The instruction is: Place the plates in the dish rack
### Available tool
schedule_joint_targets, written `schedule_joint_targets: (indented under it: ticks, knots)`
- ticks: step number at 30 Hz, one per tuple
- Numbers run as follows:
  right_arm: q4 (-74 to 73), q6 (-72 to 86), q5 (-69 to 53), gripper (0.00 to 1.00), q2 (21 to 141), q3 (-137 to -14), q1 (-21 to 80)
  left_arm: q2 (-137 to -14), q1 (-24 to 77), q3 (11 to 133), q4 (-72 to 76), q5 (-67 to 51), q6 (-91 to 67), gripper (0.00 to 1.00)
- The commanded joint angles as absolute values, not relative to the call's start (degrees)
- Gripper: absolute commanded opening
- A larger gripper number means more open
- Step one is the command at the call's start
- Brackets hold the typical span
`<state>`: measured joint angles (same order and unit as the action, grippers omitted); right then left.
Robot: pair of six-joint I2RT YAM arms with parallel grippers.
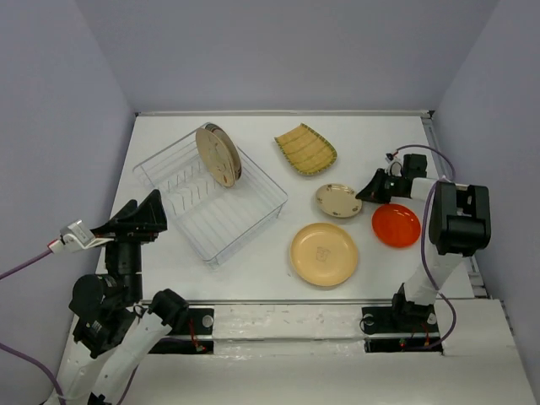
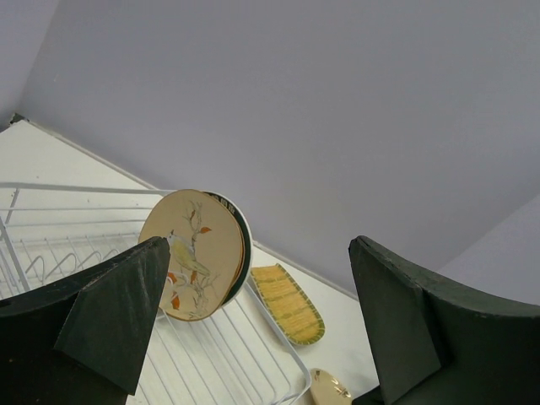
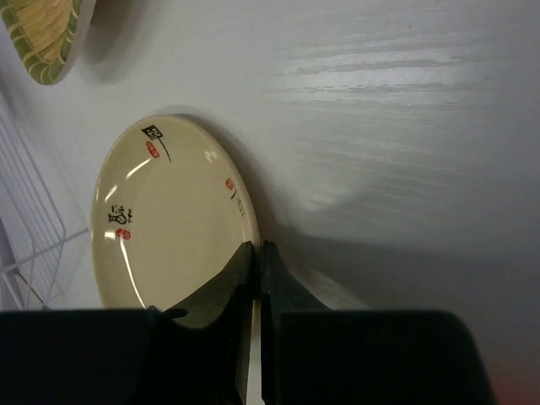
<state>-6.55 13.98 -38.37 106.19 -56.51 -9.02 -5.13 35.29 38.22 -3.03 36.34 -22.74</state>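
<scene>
The small tan plate needs to go up over the rack (image 1: 240,221) in my right gripper next. Then my right gripper should lower the plate and release it beside the bird plate, where the wire slots are empty.
The clear wire dish rack (image 1: 240,221) stands at the left. Two plates stand upright in its far end: a tan one (image 1: 218,155) with a bird drawing (image 2: 196,253) and a dark-rimmed white one behind it. A yellow ribbed dish (image 1: 305,149), a small tan plate (image 1: 337,201), a larger tan plate (image 1: 325,253) and an orange-red plate (image 1: 396,224) lie flat on the table. My right gripper (image 1: 364,195) is shut on the small tan plate's rim (image 3: 169,228). My left gripper (image 1: 139,221) is open and empty, left of the rack.
Purple walls enclose the white table (image 1: 354,131) at the back and sides. The right arm's cable (image 1: 434,156) loops near the right edge. The rack's near part holds no plates.
</scene>
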Motion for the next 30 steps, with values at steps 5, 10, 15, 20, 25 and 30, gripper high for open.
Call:
schedule_joint_targets:
  ticks: [5,10,15,20,25,30]
  knots:
    - [-7.65,16.43,-24.62,0.07,95.2,-58.89,-8.96,-5.1,35.51,38.06,-0.44,37.97,-21.71,0.99]
    - [-9.83,18.89,-11.64,0.07,80.09,-60.56,-0.9,-5.62,35.42,38.06,-0.44,37.71,-21.71,0.99]
    - [-15.64,19.69,15.17,0.07,73.13,-70.65,19.12,-6.06,35.07,38.14,-0.35,37.79,-21.62,0.99]
    - [-14.86,14.09,42.47,0.07,82.39,-84.44,45.05,-5.72,34.19,38.58,-0.7,40.6,-22.06,0.99]
    - [-7.49,-0.22,54.74,0.07,102.27,-106.75,56.5,-5.45,33.66,38.85,-1.32,43.77,-22.67,0.99]
    - [2.17,-14.47,59.68,0.07,121.0,-126.45,62.13,-4.57,33.57,39.02,-2.02,45.79,-23.11,0.99]
